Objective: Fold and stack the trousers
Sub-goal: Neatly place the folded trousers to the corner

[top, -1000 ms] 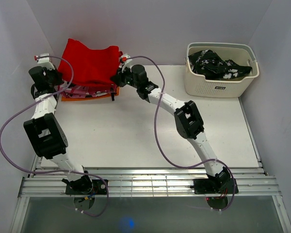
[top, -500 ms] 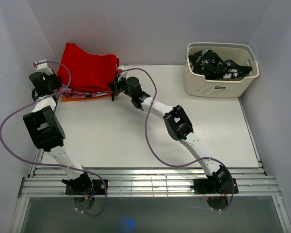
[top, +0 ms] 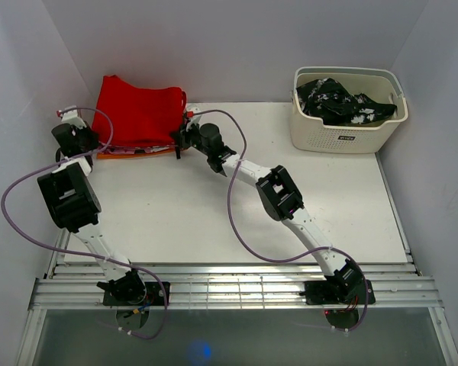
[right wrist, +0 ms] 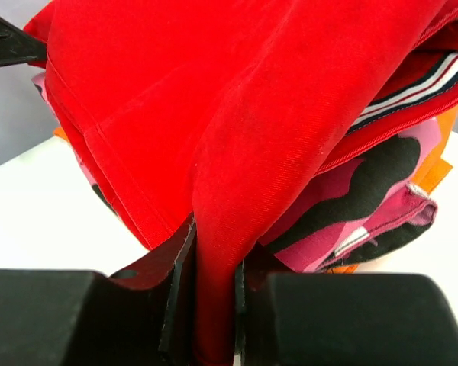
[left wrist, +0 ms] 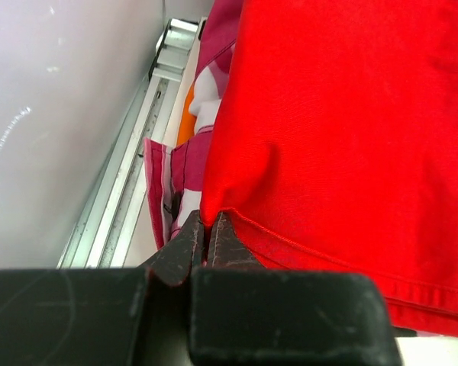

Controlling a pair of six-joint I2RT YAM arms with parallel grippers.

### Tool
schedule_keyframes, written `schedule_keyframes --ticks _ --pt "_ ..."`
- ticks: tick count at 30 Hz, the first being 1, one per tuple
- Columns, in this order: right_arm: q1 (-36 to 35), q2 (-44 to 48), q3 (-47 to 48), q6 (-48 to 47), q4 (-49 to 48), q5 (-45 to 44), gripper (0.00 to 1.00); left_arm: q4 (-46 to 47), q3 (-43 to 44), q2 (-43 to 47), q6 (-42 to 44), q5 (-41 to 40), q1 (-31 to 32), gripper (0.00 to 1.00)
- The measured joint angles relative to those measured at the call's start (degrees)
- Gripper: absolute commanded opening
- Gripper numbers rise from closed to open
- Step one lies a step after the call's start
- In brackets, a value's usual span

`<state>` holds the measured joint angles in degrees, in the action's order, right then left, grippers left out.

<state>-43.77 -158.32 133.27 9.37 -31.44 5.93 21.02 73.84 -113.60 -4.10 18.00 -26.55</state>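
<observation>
My left gripper will next stay low at the near corner of the camouflage garment point(top: 101, 150) and open to release the red hem, as the trousers point(top: 140, 113) already cover the stack.
The bright-red trousers point(top: 140, 113) lie folded on a stack of clothes at the table's far left corner. My left gripper point(top: 91, 141) is shut on their left corner; in the left wrist view point(left wrist: 206, 229) the fingertips pinch the hemmed edge of the red cloth point(left wrist: 343, 130). My right gripper point(top: 182, 136) is shut on their right corner; in the right wrist view point(right wrist: 212, 305) a thick fold of red cloth point(right wrist: 237, 137) runs down between the jaws. White stripes point(right wrist: 412, 88) show on the red waistband at the right.
Under the trousers lie a pink-black-white camouflage garment point(right wrist: 366, 198) and an orange item point(top: 137, 153). A white basket point(top: 347, 133) holding a black-and-white garment point(top: 340, 101) stands at the far right. The back wall is close behind the stack.
Both grippers have come down with the red trousers, which were lifted and billowed a second ago and now lie flatter on the stack. The left gripper has shifted slightly toward me.
</observation>
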Motion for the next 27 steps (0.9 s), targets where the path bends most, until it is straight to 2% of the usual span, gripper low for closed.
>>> schedule_keyframes --ticks 3,4,6,7,10,14,17,18,19,20,24,27 --pt "0.0 0.0 -1.4 0.1 -1.1 -0.1 0.39 0.2 1.2 -2.1 0.4 0.0 0.0 0.00" --pt "0.0 0.0 -2.0 -0.1 -1.8 -0.5 0.55 0.0 2.0 -3.1 0.6 0.0 0.0 0.00" --pt "0.2 0.2 -2.8 -0.7 -2.9 -1.7 0.67 -0.3 3.8 -4.7 1.0 -0.3 -0.1 0.00" --pt "0.3 0.3 -3.1 -0.8 -3.2 -2.3 0.77 -0.4 4.6 -5.3 1.1 -0.4 -0.3 0.00" --pt "1.0 1.2 -4.0 -1.8 -3.5 -4.2 0.98 -0.5 5.6 -6.1 1.3 -0.8 -0.5 0.00" --pt "2.2 3.4 -4.8 -3.7 -3.4 -5.9 0.99 -0.8 5.6 -6.1 1.2 -1.3 -0.6 0.00" --pt "3.3 5.9 -5.2 -4.6 -3.2 -6.8 0.95 -2.4 6.1 -6.1 0.4 -2.2 -0.6 0.01" --pt "3.7 6.9 -5.6 -5.0 -3.1 -7.0 0.95 -3.3 6.5 -6.1 -0.1 -2.5 -0.6 0.06" --pt "4.1 7.8 -5.7 -5.3 -2.8 -7.2 0.94 -4.6 7.1 -6.1 -0.5 -3.0 -0.6 0.29" --pt "4.5 8.8 -5.7 -5.6 -2.7 -7.3 0.93 -6.1 8.0 -6.1 -0.9 -3.5 -0.6 0.38" --pt "5.8 15.0 -9.9 -7.0 -1.6 -7.2 0.90 -14.1 12.3 -6.1 -4.1 -7.5 -1.3 0.55" --pt "7.0 21.6 -14.9 -8.6 0.1 -6.1 0.90 -18.8 14.5 -5.9 -5.5 -8.2 -2.2 0.88"
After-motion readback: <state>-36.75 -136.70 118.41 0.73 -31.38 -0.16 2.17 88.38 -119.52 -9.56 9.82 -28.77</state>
